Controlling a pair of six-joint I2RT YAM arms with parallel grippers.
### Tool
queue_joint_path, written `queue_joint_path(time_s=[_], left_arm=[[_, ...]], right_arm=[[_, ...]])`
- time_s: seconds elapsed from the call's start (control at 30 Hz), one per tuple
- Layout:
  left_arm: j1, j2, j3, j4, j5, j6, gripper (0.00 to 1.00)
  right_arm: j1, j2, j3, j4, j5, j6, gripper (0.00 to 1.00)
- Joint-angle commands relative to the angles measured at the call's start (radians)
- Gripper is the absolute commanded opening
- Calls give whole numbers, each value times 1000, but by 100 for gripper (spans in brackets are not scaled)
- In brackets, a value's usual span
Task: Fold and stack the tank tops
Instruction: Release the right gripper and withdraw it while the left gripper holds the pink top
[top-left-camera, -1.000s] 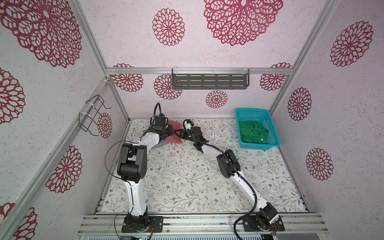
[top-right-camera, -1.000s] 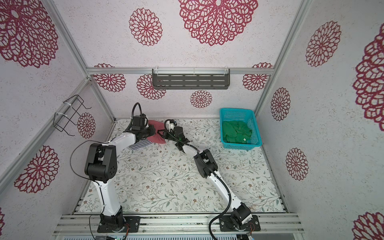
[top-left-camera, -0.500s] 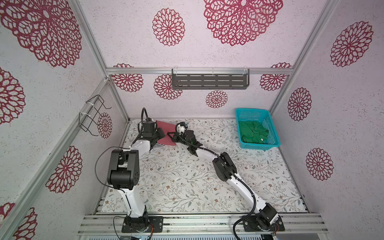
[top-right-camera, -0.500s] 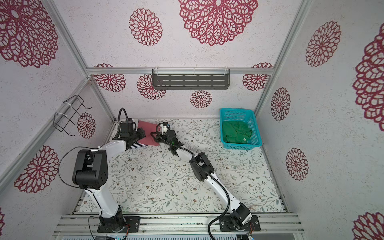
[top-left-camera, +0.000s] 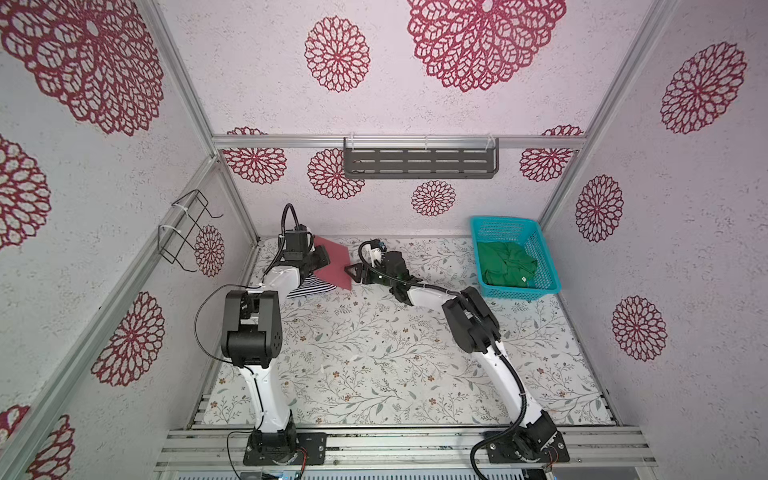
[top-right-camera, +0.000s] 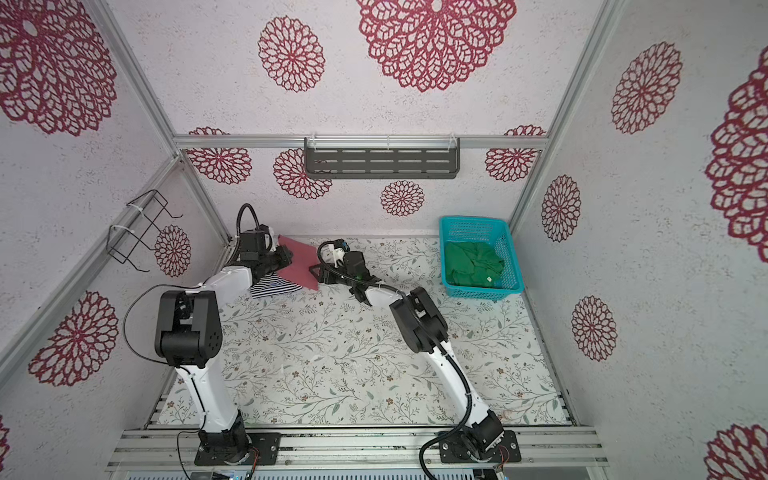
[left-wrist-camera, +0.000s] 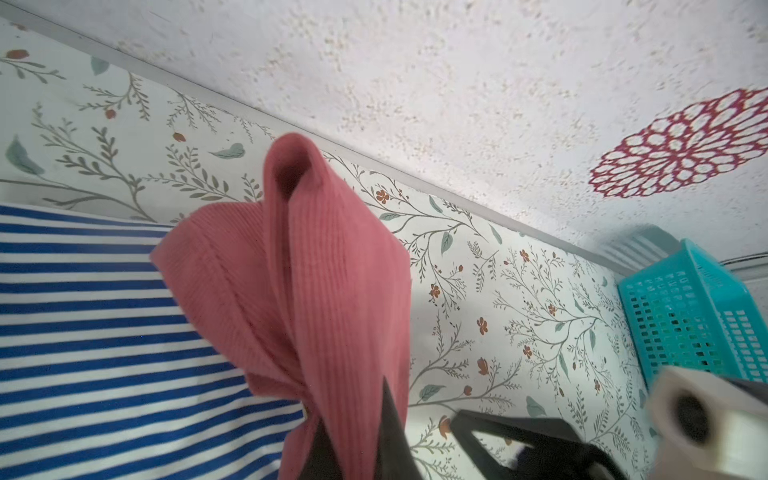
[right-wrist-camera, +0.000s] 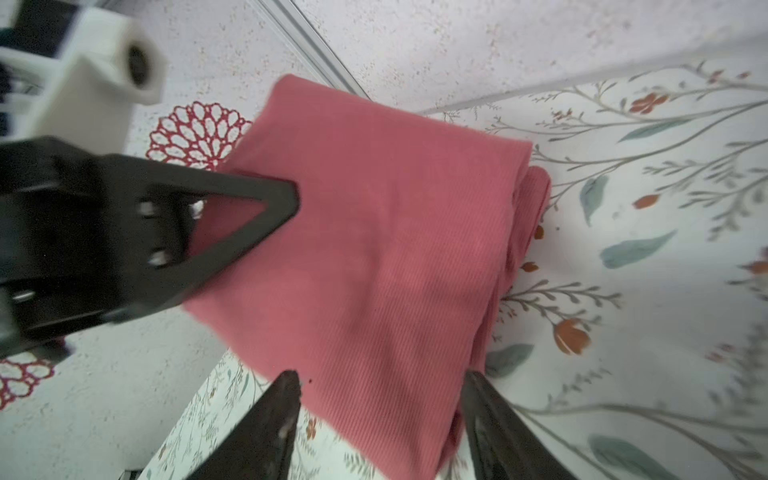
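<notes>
The pink top covers only part of the striped one, so my left gripper needs to move toward the wire-rack's side, lower over the exposed stripes and release.
The folded red-pink tank top (top-left-camera: 332, 266) (top-right-camera: 301, 266) is at the back left of the table, partly over the navy-and-white striped tank top (top-left-camera: 311, 286) (top-right-camera: 274, 288). My left gripper (top-left-camera: 322, 259) (left-wrist-camera: 357, 432) is shut on the pink top's (left-wrist-camera: 316, 270) edge above the striped one (left-wrist-camera: 104, 332). My right gripper (top-left-camera: 353, 274) (right-wrist-camera: 380, 386) is open. Its jaws stand wide on either side of the pink top's (right-wrist-camera: 374, 249) near edge without pinching it. The green tank top (top-left-camera: 505, 266) (top-right-camera: 473, 266) lies crumpled in the basket.
A teal mesh basket (top-left-camera: 505, 222) (top-right-camera: 473, 220) (left-wrist-camera: 698, 316) stands at the back right corner. The back wall runs just behind the pink top. A grey shelf (top-left-camera: 419, 164) hangs on the back wall, and a wire rack (top-left-camera: 183, 232) on the left wall.
Both grippers carried the pink top a little left, over the striped top. The right gripper has opened and let go of the pink top. The left stays shut on it.
</notes>
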Motion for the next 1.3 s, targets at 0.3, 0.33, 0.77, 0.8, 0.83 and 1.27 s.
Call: queue_joint_path(time_s=[0.3, 0.33, 0.77, 0.8, 0.83, 1.27], left_arm=[[64, -19, 93, -103, 107, 63, 0], [73, -16, 95, -102, 116, 62, 0], [213, 70, 9, -56, 213, 59, 0], [224, 85, 33, -84, 245, 56, 0], [227, 89, 34, -76, 248, 54, 0], [245, -103, 140, -367, -17, 160, 98]], right_arm=[[-72, -328, -340, -12, -11, -212, 65], [-72, -327, -340, -15, -15, -214, 65], [-73, -409, -411, -127, -34, -293, 65], [-74, -426, -431, -139, -31, -300, 65], [-74, -441, -448, -147, -29, -305, 65], [-128, -742, -554, -656, 266, -252, 66]])
